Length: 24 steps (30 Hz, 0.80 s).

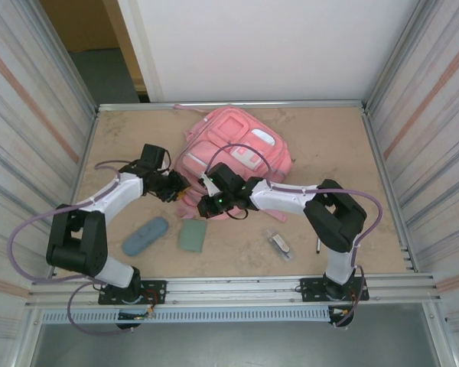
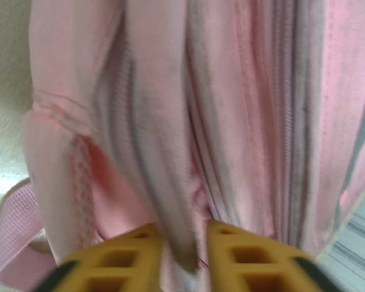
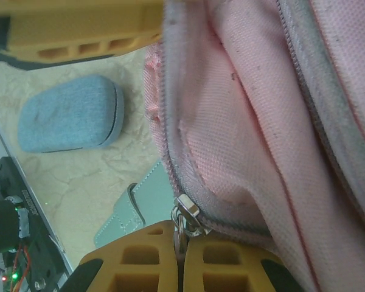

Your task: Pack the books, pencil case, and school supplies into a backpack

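Observation:
The book and pencil case lie unpacked, so I will next pull the zipper pull with my right gripper along the near edge of the backpack to the backpack's corner nearest the black pen and let go.
The pink backpack lies at the back middle of the table. My left gripper is at its near left edge, shut on a fold of the pink fabric, which is pinched between the yellow fingers. My right gripper is shut on the metal zipper pull at the near edge of the backpack. The blue-grey pencil case and the sage-green book lie on the table in front, both free. A clear-and-grey item and a black pen lie to the right.
Ribbed metal walls close in the table on both sides, and a rail runs along the near edge. In the right wrist view the pencil case and the green book lie just beside the zipper.

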{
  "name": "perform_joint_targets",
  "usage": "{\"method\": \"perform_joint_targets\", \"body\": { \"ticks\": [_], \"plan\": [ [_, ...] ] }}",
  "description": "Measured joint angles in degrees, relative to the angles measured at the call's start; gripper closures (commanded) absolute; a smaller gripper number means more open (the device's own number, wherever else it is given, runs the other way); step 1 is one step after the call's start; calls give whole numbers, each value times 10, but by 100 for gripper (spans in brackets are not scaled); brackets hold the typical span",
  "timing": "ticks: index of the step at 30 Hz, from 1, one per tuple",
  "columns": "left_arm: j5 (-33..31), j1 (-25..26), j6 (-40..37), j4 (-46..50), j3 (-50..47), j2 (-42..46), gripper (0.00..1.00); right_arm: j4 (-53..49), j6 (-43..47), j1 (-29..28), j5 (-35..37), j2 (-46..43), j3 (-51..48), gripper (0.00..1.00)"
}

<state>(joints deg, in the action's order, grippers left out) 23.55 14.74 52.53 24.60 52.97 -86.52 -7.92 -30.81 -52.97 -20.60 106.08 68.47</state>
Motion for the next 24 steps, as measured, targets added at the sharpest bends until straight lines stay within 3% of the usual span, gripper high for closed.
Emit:
{"method": "perform_joint_targets", "body": {
  "ticks": [8,16,24],
  "plan": [
    [34,-8,-72,91,98,-77,100,-3,31,40,13,-36,-47,98],
    [49,-52,-116,107,143,-80,100,-35,61,145,28,-133,-155,95],
    [66,-103,-146,110,186,-133,100,-58,71,248,65,-143,-180,94]
  ]
}}
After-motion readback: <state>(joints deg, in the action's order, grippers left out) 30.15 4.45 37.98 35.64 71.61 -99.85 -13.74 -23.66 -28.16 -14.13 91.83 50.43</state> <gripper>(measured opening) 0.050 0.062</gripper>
